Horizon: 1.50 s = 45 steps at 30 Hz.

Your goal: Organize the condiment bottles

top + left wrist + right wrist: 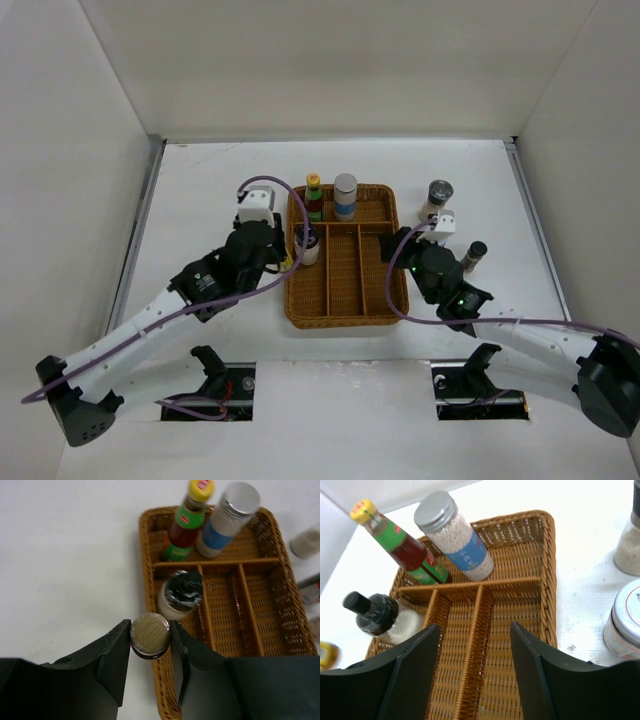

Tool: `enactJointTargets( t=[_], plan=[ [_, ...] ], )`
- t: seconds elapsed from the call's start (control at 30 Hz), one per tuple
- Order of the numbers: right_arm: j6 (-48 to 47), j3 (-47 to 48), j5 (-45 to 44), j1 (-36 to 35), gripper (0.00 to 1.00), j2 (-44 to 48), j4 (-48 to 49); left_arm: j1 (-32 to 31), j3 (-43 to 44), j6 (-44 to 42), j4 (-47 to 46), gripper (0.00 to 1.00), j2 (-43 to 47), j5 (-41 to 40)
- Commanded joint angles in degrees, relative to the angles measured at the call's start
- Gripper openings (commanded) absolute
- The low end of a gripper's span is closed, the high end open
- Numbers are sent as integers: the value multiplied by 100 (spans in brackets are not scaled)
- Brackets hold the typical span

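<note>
My left gripper moves to the right in the top view next, then down into the near part of the black-capped bottle's slot (309, 290), because it stands empty.
My left gripper (150, 636) is shut on a small jar with a gold lid (149, 633), held over the left rim of the brown wicker tray (145, 565); it also shows in the top view (287, 262). Inside the tray stand a green bottle with a yellow cap (314, 197), a blue-labelled jar with a silver lid (345, 196), and a black-capped bottle (181, 595) in the left slot. My right gripper (475, 647) is open and empty above the tray's middle and right slots; it also shows in the top view (397, 246).
On the table right of the tray stand a grey-capped jar (438, 197), a black-capped bottle (474, 255), and a silver-lidded jar (626, 622) close to my right wrist. White walls enclose the table.
</note>
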<state>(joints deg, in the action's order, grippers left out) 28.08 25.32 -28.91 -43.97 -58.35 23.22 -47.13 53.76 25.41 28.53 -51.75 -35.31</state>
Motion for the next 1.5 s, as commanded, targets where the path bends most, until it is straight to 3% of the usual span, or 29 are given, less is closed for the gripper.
enactJointTargets(
  t=[0.0,0.33,0.47,0.7,0.83,1.0,1.27,1.47],
  plan=[
    [-56,25,-89,-29,59,271,279,-475,91,61,-769,15,-212,94],
    [-109,157,-159,-46,14,280,69,-740,-146,-115,-1517,15,-793,217],
    [-92,298,-142,-64,8,368,-99,-766,-400,-89,-1842,15,-1039,393],
    [-250,509,-396,-143,17,579,-379,-766,-691,-115,-2071,15,-1312,490],
    [-267,579,-414,-82,40,570,-406,-722,-840,-150,-2194,16,-1399,648],
    [-478,851,-555,278,70,351,-520,-775,-1077,-159,-2335,42,-1356,631],
    [-926,2159,-467,1534,82,-835,-1292,-749,-1183,-449,-2571,82,-663,446],
    [-1190,3048,-529,2370,91,-1775,-2163,-363,-1359,-695,-3572,91,216,402]
  ],
)
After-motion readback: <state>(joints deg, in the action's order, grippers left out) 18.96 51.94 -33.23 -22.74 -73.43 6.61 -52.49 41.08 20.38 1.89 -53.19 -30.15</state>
